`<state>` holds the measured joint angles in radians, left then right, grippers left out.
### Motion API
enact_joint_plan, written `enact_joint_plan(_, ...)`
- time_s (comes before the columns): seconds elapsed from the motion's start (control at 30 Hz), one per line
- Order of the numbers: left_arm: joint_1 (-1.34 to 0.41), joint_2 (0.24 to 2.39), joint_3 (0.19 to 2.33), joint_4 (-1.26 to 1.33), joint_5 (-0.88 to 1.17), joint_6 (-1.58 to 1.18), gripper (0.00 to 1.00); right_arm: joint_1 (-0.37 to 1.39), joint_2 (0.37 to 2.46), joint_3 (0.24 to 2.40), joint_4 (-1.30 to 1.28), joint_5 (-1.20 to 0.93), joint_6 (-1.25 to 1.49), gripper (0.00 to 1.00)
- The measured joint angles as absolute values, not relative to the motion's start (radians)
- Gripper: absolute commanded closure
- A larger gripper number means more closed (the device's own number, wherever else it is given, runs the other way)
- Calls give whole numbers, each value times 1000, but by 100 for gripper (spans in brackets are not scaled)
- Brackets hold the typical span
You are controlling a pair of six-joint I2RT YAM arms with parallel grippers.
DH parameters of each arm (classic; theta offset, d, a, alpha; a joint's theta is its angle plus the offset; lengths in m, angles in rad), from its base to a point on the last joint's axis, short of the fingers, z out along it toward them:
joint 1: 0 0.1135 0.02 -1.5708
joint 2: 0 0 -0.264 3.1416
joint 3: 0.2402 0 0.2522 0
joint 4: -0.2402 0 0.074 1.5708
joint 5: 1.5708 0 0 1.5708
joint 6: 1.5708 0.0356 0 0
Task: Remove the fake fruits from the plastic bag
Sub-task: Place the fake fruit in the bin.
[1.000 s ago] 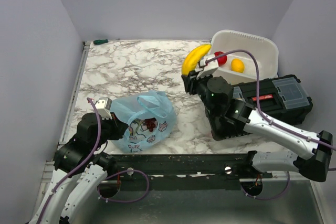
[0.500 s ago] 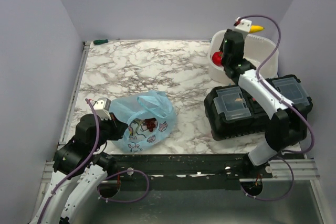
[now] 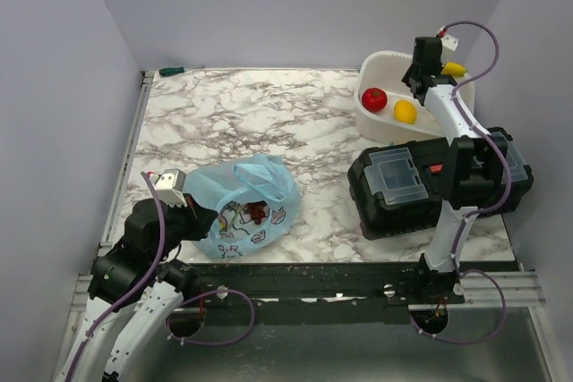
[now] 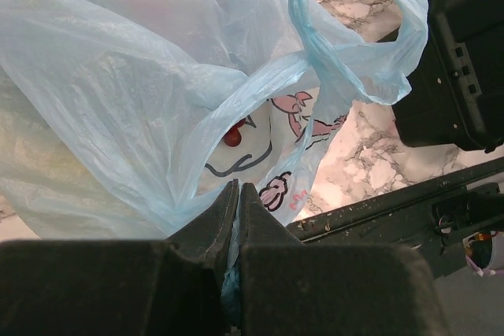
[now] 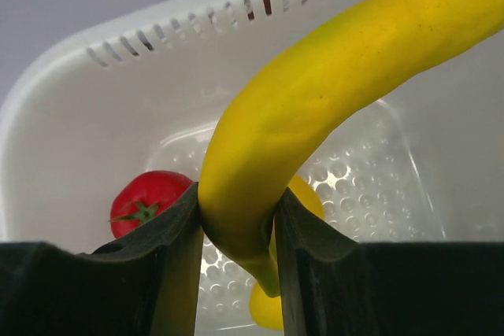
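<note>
I will next bring my right gripper down into the white tub [image 5: 331,202], moving toward the yellow citrus, and open, because the banana [image 5: 315,92] hangs high above the tub's bottom.
The light-blue plastic bag [image 3: 243,205] with a pink-white cartoon print lies at the front left of the marble table; something dark red shows through its opening [image 3: 257,212]. My left gripper [image 4: 237,194] is shut on a fold of the bag [image 4: 157,100] at its near-left edge. My right gripper [image 5: 236,214] is shut on the yellow banana [image 5: 315,92] and holds it above the white tub [image 3: 457,87] at the back right. In the tub lie a red tomato [image 3: 374,98] and a yellow citrus [image 3: 405,111]. The tomato [image 5: 150,202] also shows in the right wrist view.
A black toolbox [image 3: 403,187] with clear lid compartments stands at the right, in front of the tub. A small green object [image 3: 171,70] lies at the back left corner. Grey walls close in the table on three sides.
My right arm has carried the banana from beside the tub's left edge to the right, back and down to above the white tub. My left gripper has stayed on the bag.
</note>
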<state>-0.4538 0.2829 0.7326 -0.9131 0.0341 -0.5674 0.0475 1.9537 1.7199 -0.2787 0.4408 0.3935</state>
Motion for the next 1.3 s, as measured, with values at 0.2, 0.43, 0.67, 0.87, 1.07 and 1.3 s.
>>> enact_joint_plan(0.2,-454,268,728,-910,37,-564,100,43,2095,1822,-445,395,427,99)
enact_joint_plan(0.43,-448,271,727,-900,38,-562,100,43,2169,1891,-579,374,403,88)
enact_joint_plan(0.67,-444,284,727,-898,38,-562,100,37,2202,1961,-656,353,383,69)
enact_joint_plan(0.87,-444,251,725,-898,40,-561,100,37,2206,1974,-671,334,364,44)
enact_joint_plan(1.07,-444,234,723,-894,41,-561,100,37,2229,2011,-717,321,353,32)
enact_joint_plan(1.3,-444,235,723,-891,38,-562,100,38,2210,2029,-747,296,350,31)
